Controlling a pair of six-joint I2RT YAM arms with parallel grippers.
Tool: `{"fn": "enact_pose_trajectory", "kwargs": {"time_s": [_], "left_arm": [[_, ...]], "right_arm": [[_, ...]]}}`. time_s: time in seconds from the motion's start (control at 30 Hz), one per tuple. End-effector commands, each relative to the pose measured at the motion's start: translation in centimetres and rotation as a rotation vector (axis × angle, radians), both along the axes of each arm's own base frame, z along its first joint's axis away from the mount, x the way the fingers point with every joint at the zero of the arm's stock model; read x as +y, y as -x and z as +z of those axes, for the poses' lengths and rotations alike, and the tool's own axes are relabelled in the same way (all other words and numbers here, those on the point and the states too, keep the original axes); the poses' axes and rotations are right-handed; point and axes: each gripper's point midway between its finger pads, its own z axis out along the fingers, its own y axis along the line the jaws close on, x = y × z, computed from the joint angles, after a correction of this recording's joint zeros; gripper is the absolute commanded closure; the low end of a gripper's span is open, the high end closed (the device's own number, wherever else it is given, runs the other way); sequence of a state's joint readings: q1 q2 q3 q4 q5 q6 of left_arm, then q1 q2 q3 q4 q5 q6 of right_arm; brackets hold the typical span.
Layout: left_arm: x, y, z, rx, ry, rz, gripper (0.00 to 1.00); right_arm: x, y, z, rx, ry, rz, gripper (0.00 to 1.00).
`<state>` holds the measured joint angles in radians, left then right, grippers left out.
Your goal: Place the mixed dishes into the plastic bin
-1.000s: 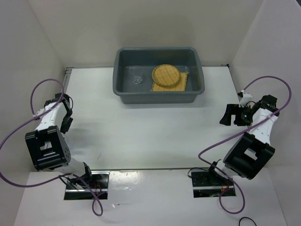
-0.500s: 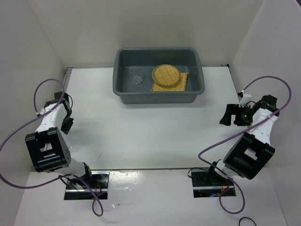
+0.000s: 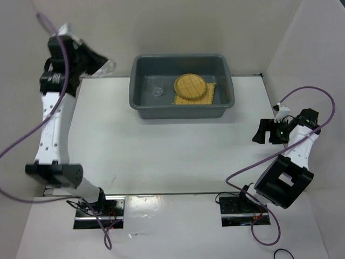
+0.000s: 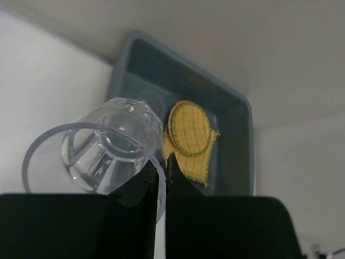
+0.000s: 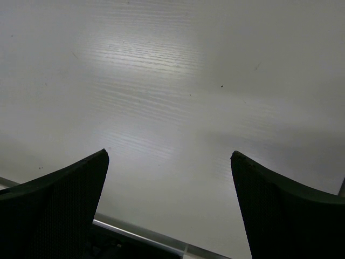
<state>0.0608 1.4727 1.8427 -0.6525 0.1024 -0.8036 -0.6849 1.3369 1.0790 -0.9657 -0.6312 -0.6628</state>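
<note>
The left gripper should move down and toward the right in the top view and let go of the cup (image 4: 102,148), because the bare bottom of the bin beside the mat is that way, below the gripper.
The dark grey plastic bin (image 3: 178,112) stands at the back of the table. In it lie a round yellow woven plate (image 3: 191,86) on a square yellow mat (image 3: 212,96), and a small clear item (image 3: 157,90) to their left. My left gripper (image 3: 99,63) is raised high at the back left, left of the bin. It is shut on the rim of a clear glass cup (image 4: 102,148), one jaw inside the rim and one outside (image 4: 163,162). The wrist view looks past the cup at the bin (image 4: 237,151) and the plate (image 4: 190,128). My right gripper (image 3: 262,131) hangs open and holds nothing, over bare table (image 5: 170,156).
White walls close in the table on the left, the back and the right. The left arm's purple cable (image 3: 32,135) loops down the left side. The right arm's cable (image 3: 302,94) arcs over the right edge.
The left arm has gone from low at the table's left side to high at the back left. Its gripper has shut, and it now holds a clear cup. The right arm has not moved.
</note>
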Motion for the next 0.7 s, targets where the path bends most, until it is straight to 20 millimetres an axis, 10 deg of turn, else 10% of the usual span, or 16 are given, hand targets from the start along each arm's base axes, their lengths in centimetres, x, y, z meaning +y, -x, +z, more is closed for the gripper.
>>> {"fn": "enact_pose_trajectory", "kwargs": {"time_s": [0.0, 0.27, 0.67], "left_arm": [[-6.6, -3.2, -3.8, 0.117, -0.256, -0.318, 1.0], [-15.3, -4.0, -16.4, 0.434, -0.52, -0.523, 1.0], [-19.3, -6.9, -23.6, 0.523, -0.567, -0.566, 1.0]], "right_arm": [[-0.1, -0.3, 1.3, -0.05, 0.036, 0.0, 0.02], [0.0, -0.3, 1.5, -0.058, 0.042, 0.0, 0.02], [0.2, -0.2, 1.5, -0.058, 0.035, 0.01, 0.02]]}}
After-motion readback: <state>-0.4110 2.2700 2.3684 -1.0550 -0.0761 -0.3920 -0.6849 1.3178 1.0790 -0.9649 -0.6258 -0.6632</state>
